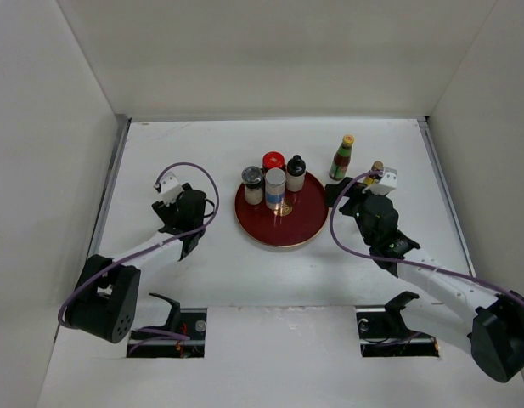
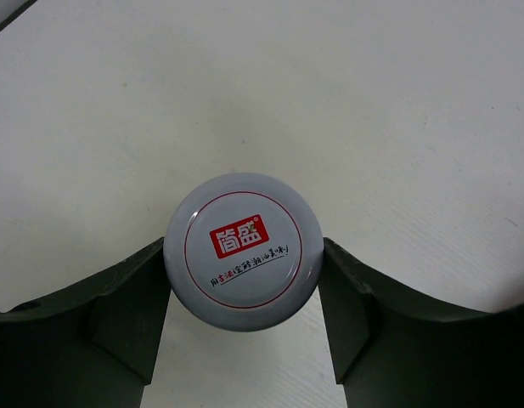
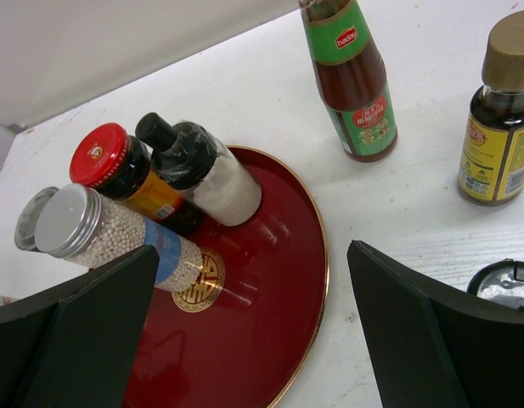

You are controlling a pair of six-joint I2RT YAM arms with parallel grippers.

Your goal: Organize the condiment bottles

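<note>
My left gripper holds the jar and needs to carry it to the right in the top view next, then let go of it on the bare bottom of the tray by the grey-capped shaker (image 1: 275, 189).
A round dark-red tray (image 1: 283, 231) holds a silver-lidded jar (image 1: 252, 185), a red-lidded jar (image 1: 273, 163), a grey-capped shaker (image 1: 275, 189) and a black-capped bottle (image 1: 295, 172). An orange-capped sauce bottle (image 1: 342, 158) and a yellow-labelled bottle (image 1: 374, 171) stand right of the tray. My left gripper (image 1: 191, 223) is left of the tray, pointing down. It is shut on a jar with a pale printed lid (image 2: 241, 251), its fingers (image 2: 130, 314) pressing both sides. My right gripper (image 3: 253, 340) is open and empty over the tray's right rim (image 3: 317, 280).
The right wrist view shows the sauce bottle (image 3: 353, 81) and yellow-labelled bottle (image 3: 498, 127) upright on the white table. A round black-rimmed top (image 3: 504, 287) sits by my right finger. White walls enclose the table on the left, far and right sides.
</note>
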